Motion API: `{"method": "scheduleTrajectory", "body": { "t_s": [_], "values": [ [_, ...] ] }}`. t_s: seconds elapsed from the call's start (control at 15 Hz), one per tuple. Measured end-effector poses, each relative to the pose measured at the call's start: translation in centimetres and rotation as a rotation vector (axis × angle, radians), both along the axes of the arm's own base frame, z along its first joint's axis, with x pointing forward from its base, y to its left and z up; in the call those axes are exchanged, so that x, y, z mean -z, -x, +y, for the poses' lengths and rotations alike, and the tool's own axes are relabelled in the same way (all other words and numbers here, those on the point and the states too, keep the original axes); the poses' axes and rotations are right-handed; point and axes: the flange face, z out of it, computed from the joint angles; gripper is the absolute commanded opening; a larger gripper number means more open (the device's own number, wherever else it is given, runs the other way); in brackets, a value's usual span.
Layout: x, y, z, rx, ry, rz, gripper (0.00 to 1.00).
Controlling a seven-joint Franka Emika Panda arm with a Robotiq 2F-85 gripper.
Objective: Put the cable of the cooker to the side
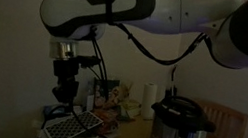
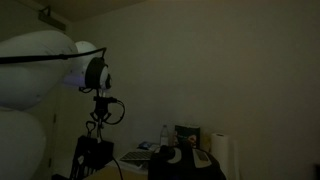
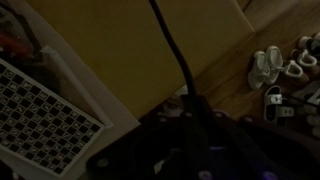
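Note:
The black cable should next be lowered by my gripper toward the table's end, well away from the cooker, and then be released there.
The cooker, steel with a black lid, stands on the wooden table at the right; its dark lid also shows in an exterior view. In the wrist view the thin black cable runs from the top edge across the table and thickens as it goes in between my jaws. My gripper is very dark there and looks shut on the cable. In both exterior views my gripper hangs above the table's end, well away from the cooker.
A black-and-white checkered board lies below my gripper. A white paper-towel roll and small items stand behind the cooker. Shoes lie on the wooden floor beyond the table edge. The room is dim.

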Motion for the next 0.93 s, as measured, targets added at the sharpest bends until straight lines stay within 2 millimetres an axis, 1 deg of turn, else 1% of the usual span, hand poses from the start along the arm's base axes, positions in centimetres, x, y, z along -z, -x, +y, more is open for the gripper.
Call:
{"method": "scheduleTrajectory", "body": {
  "t_s": [0.2,0.27,0.33,0.4,0.47,0.67,0.93],
  "values": [
    [3.5,1.5,3.0,-0.118,0.019,0.072,0.07],
    [4.4,1.8,3.6,-0.148,0.022,0.091,0.08],
    [5.2,2.0,4.2,-0.174,0.025,0.106,0.34],
    [5.7,2.1,4.5,-0.191,0.028,0.120,0.36],
    [6.0,2.2,4.6,-0.202,0.032,0.132,0.41],
    [5.9,2.0,4.5,-0.218,0.033,0.148,0.59],
    [5.1,1.5,4.1,-0.214,0.027,0.144,0.85]
  ]
}}
